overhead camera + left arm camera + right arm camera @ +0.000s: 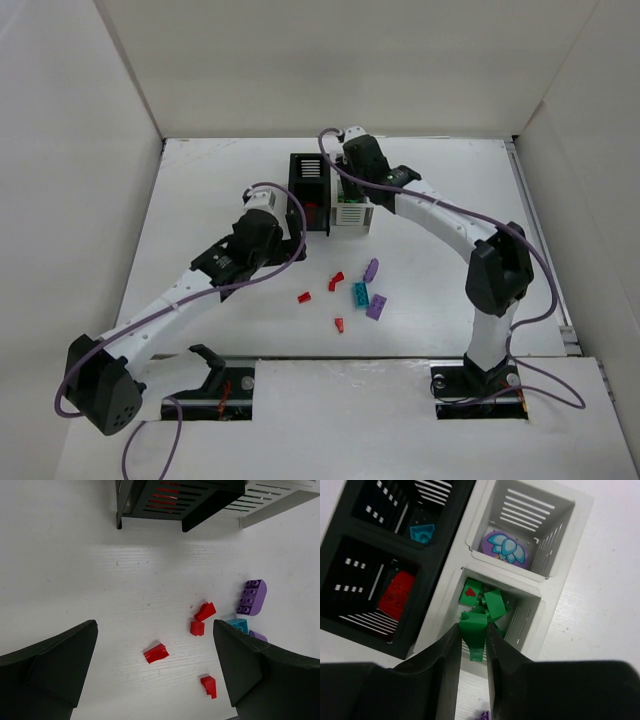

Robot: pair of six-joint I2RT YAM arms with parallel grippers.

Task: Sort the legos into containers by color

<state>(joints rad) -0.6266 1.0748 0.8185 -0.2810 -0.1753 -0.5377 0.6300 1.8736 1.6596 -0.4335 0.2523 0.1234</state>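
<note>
My left gripper lowers and draws back next onto the lone red lego [304, 297] framed by its open fingers, as that piece lies clear of the others.
My right gripper [473, 634] is shut on a green lego [472, 624], held just above the white container [584, 515], over its near compartment where several green legos [492, 604] lie. Its far compartment holds a purple piece [505, 550]. The black container [447, 545] beside it holds a teal piece [422, 533] and a red one [396, 595]. My left gripper [155, 630] hangs open above the table. Loose red legos [156, 653] lie below it, with a purple lego [251, 597] and a teal one [239, 625] to the right.
Both containers [308, 165] stand side by side at the table's back middle. The loose legos [359, 293] are scattered in front of them. White walls close in the table on the left, back and right. A raised white board [350, 400] spans the near edge.
</note>
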